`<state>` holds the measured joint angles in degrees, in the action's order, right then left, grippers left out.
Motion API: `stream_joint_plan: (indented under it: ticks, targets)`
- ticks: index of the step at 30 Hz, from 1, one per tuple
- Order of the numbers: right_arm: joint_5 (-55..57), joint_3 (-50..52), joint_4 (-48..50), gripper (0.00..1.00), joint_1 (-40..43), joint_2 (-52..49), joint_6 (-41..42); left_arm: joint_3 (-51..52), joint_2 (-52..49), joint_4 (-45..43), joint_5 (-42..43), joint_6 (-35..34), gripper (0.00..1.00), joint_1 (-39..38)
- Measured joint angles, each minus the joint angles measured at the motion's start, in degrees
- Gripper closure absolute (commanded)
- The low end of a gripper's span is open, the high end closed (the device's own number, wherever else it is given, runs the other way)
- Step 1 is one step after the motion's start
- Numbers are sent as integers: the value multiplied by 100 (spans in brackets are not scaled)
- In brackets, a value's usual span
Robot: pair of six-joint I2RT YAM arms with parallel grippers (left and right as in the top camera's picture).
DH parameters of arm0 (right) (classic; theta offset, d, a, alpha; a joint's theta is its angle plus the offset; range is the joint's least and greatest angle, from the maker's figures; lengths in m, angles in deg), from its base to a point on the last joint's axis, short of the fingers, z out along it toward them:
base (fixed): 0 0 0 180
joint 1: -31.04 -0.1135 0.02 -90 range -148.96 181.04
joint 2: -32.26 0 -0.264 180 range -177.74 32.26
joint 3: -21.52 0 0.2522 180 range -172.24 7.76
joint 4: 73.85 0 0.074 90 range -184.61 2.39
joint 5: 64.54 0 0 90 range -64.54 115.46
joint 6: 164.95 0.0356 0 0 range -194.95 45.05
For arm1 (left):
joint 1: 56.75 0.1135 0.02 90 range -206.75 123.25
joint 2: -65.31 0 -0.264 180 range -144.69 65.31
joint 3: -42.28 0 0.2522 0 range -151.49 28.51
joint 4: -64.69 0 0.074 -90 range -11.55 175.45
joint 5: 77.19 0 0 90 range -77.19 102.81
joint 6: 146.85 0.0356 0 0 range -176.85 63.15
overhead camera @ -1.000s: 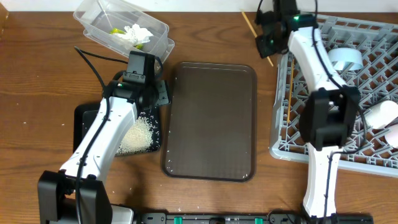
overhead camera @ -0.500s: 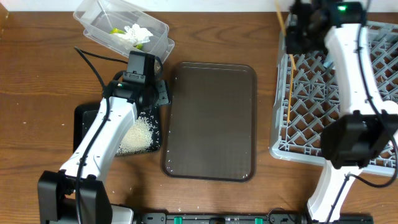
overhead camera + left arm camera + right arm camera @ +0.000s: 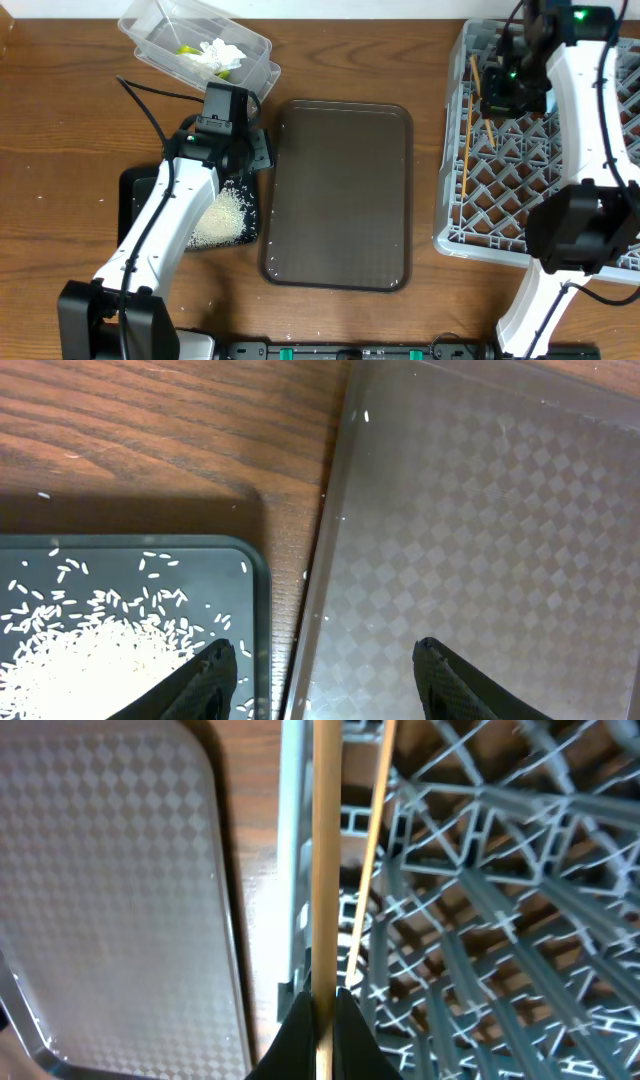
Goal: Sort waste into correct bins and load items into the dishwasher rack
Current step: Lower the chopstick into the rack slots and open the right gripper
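I will bring my right gripper down toward the rack's side by the brown tray (image 3: 360,905) and let go of the held chopstick next to the second, which lies along that side.
My right gripper (image 3: 503,88) is shut on one wooden chopstick (image 3: 325,870) and holds it over the left part of the grey dishwasher rack (image 3: 540,190). The second chopstick (image 3: 467,130) lies in the rack along its left side; it also shows in the right wrist view (image 3: 372,850). My left gripper (image 3: 325,660) is open and empty, straddling the gap between the black tray (image 3: 255,590) and the brown tray. The rice (image 3: 225,215) lies heaped in the black tray (image 3: 140,185). The clear tub (image 3: 160,30) holds the white tissue (image 3: 215,52) and the yellow-green wrapper (image 3: 186,50). Bowls and cups are out of view.
The brown serving tray (image 3: 340,190) lies between the black tray and the rack. A few rice grains lie on the wood beside the black tray (image 3: 40,495). The rack's lattice pegs (image 3: 480,900) stand under the held chopstick.
My right arm has swung right and toward me with the chopstick, from over the table left of the rack to above the rack. The left arm has not moved.
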<state>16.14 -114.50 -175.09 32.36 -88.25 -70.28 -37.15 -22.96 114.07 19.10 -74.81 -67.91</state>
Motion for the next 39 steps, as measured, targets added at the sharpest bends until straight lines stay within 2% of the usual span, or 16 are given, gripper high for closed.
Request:
stream_joint_plan:
  ticks: [13,24,25,26,28,32,39]
  targets:
    - [90,1462,601,99,-201,2,348,0,0,17,0,0,40,0]
    - [184,2006,647,96,-221,2,501,0,2,20,0,0,40,0]
    - [181,2006,654,94,-223,2,505,0,2,20,0,0,40,0]
    - [181,2006,667,83,-227,4,520,0,2,20,0,0,40,0]
    - [168,2006,721,1,-234,24,516,0,2,22,0,22,32,0]
    - [289,1987,813,1,-131,297,472,0,13,127,0,22,28,0]
    - [-79,2000,2061,1,-2,1110,-42,-179,105,697,0,160,23,0]
